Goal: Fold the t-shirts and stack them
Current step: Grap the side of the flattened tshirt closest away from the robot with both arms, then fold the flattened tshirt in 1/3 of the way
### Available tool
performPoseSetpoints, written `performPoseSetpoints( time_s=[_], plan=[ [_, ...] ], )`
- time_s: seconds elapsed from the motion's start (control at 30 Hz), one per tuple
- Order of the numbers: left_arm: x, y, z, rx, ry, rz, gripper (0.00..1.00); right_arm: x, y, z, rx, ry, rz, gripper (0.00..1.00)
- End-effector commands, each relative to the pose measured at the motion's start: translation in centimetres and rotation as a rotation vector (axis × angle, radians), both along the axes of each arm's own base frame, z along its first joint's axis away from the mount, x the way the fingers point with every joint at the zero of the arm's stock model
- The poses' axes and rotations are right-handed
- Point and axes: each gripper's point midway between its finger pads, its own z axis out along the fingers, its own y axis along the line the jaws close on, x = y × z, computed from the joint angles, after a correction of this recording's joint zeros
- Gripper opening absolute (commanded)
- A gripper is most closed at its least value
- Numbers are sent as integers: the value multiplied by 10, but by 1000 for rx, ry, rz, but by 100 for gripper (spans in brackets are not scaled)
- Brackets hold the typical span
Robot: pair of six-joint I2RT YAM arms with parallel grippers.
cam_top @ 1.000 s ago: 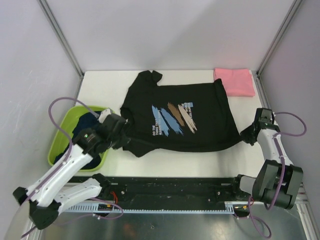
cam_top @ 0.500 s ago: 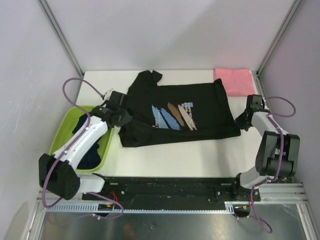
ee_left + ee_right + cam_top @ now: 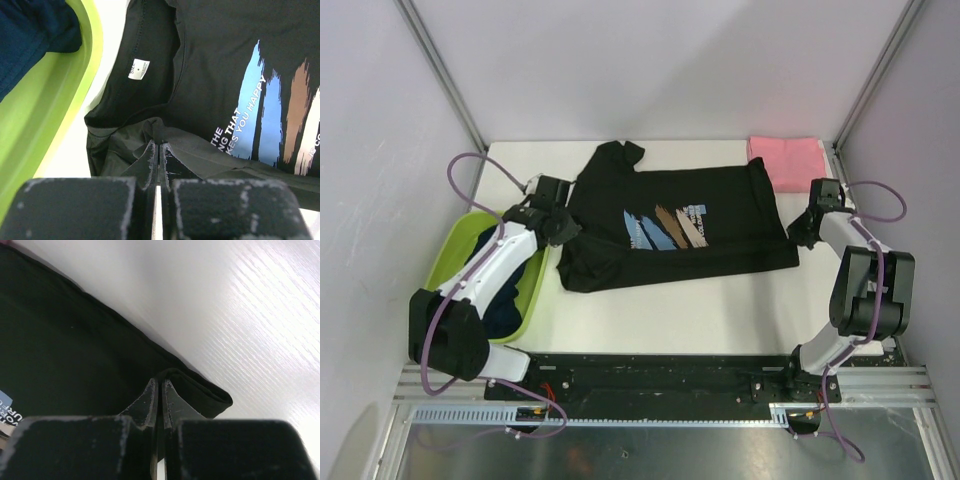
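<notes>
My right gripper eases slightly outward and toward the print next, then releases the shirt's corner [image 3: 790, 238] [image 3: 163, 375], since the near part already lies folded over the shirt.
A black t-shirt [image 3: 710, 235] with a blue, brown and white brush-stroke print lies across the table, its near part folded over towards the back. My left gripper [image 3: 563, 229] is shut on the shirt's left edge; the left wrist view shows cloth [image 3: 165, 137] pinched between the tips, near the collar label [image 3: 138, 69]. My right gripper [image 3: 804, 229] is shut on the shirt's right corner, a folded hem [image 3: 200, 390] bunched at the tips. A folded pink t-shirt [image 3: 790, 161] lies at the back right. Dark navy t-shirts [image 3: 492, 248] sit in the basin.
A lime-green plastic basin [image 3: 445, 262] stands at the table's left edge under my left arm. Grey walls and metal posts close in the back and sides. A black rail runs along the near edge.
Both grippers have carried the shirt's near edge away from the front towards the back, folding the near part over. The left arm swung from in front of the basin to above it.
</notes>
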Motion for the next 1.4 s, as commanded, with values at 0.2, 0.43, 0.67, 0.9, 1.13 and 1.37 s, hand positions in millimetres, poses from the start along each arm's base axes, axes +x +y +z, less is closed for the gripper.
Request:
performPoseSetpoints(
  time_s=[0.2, 0.43, 0.67, 0.9, 1.13, 1.37],
  plan=[
    [15, 10, 7, -4, -47, 9, 0, 30, -5, 11, -32, -73, -9, 0],
    [21, 14, 4, 12, -41, 20, 0, 39, -4, 13, -30, -97, 6, 0],
    [21, 19, -6, 31, -16, 35, 0, 47, 0, 14, -29, -108, 26, 0],
    [20, 27, -14, 54, 0, 61, 0, 52, 4, 11, -34, -105, 46, 0],
    [20, 33, -17, 63, 8, 69, 0, 55, 9, 9, -38, -100, 62, 0],
    [22, 33, -28, 74, 39, 63, 0, 61, 13, 3, -39, -93, 84, 0]
  ],
)
